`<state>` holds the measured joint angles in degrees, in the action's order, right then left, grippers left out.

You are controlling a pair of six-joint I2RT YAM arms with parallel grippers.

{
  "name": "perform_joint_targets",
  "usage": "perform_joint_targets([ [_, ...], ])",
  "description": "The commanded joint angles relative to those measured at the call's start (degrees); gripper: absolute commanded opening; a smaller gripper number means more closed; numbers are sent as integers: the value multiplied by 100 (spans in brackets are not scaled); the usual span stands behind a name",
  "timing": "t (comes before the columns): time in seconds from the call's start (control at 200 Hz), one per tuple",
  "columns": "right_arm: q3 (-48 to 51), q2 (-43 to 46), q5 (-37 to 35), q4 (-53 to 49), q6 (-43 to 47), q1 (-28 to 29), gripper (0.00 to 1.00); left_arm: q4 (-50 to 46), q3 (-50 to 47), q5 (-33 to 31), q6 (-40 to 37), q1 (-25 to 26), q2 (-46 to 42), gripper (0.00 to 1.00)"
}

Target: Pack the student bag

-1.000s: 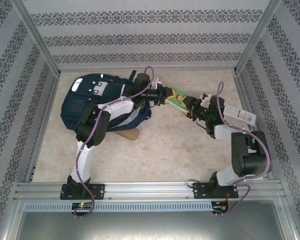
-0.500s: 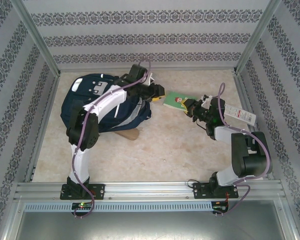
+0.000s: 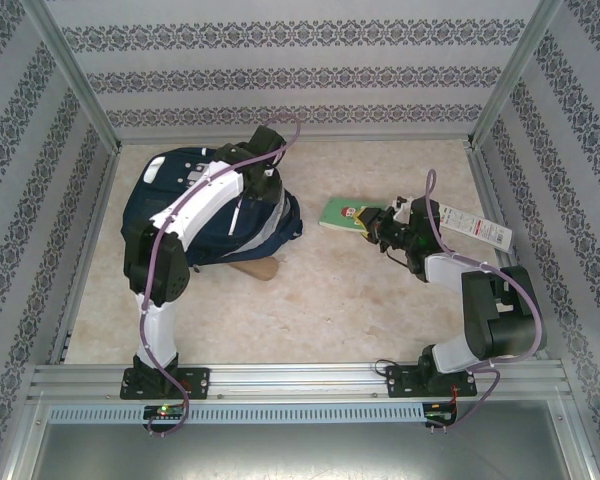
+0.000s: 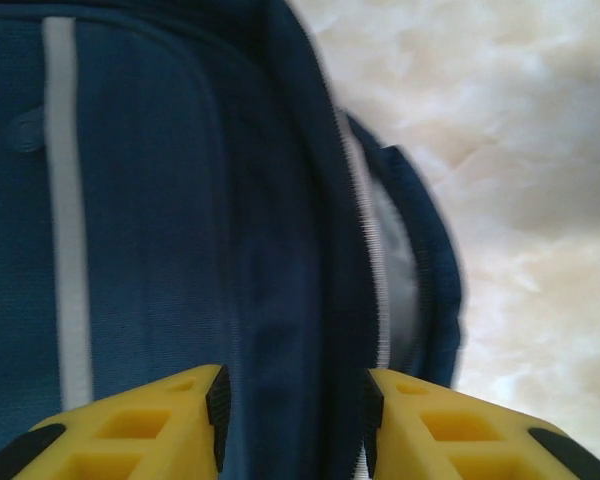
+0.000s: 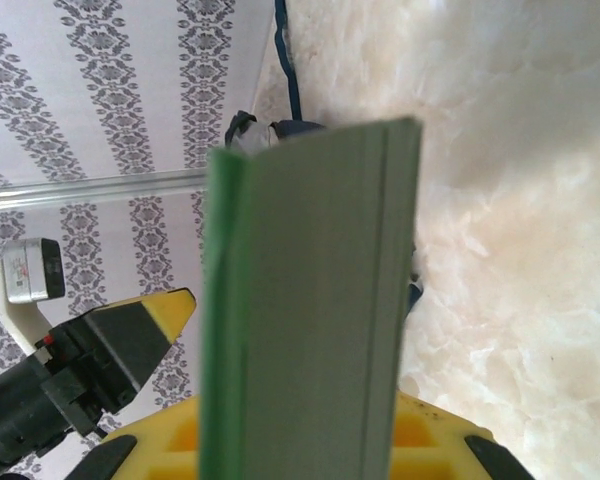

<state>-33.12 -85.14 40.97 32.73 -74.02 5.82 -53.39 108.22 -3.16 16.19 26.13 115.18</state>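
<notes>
The fold of navy fabric (image 4: 302, 405) beside the bag's zipper edge is just below the left gripper's open yellow fingers, so the left gripper will move down onto it next.
The navy student bag (image 3: 185, 215) lies at the back left of the table, with white stripes and a buckle patch on top. My left gripper (image 3: 264, 183) points down at its right side. In the left wrist view this gripper (image 4: 292, 420) is open, and the bag's (image 4: 150, 220) zipper edge (image 4: 372, 270) runs between the yellow fingers (image 4: 150, 430). My right gripper (image 3: 377, 222) is shut on a thin green book (image 3: 344, 213), right of the bag, above the table's middle. The right wrist view shows the book (image 5: 310, 300) edge-on, clamped in that gripper (image 5: 300, 445).
A tan wooden piece (image 3: 256, 268) sticks out from under the bag's near edge. A white packet with red marks (image 3: 475, 228) lies at the right, behind my right wrist. Patterned walls (image 3: 300, 70) close in the table on three sides.
My left gripper has let go of the book, opened, and swung left over the bag. My right gripper has closed on the book and now holds it alone.
</notes>
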Motion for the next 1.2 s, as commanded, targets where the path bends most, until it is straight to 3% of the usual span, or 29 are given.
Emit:
perform_joint_targets([
  [0.0, -80, 191, -75, 101, 217, 58, 0, -481, -37, -577, -351, -27, 283, 41],
  [0.285, -71, 278, -109, 13, 265, 182, 0, -597, -128, -898, -371, -27, 734, 41],
  [0.345, -80, 288, -129, -3, 265, 232, 0, -625, -126, -880, -370, -24, 761, 30],
  [0.465, -169, 250, -177, -15, 266, 363, 0, -623, -134, -912, -287, -28, 584, 0],
  [0.779, -831, -213, -360, 44, 186, 1049, 0, -553, 311, -818, -97, -76, -626, 0],
  [1.194, -2770, -1997, -626, 422, -222, 2232, 0, -352, 583, 1012, -9, -873, -1480, 0],
])
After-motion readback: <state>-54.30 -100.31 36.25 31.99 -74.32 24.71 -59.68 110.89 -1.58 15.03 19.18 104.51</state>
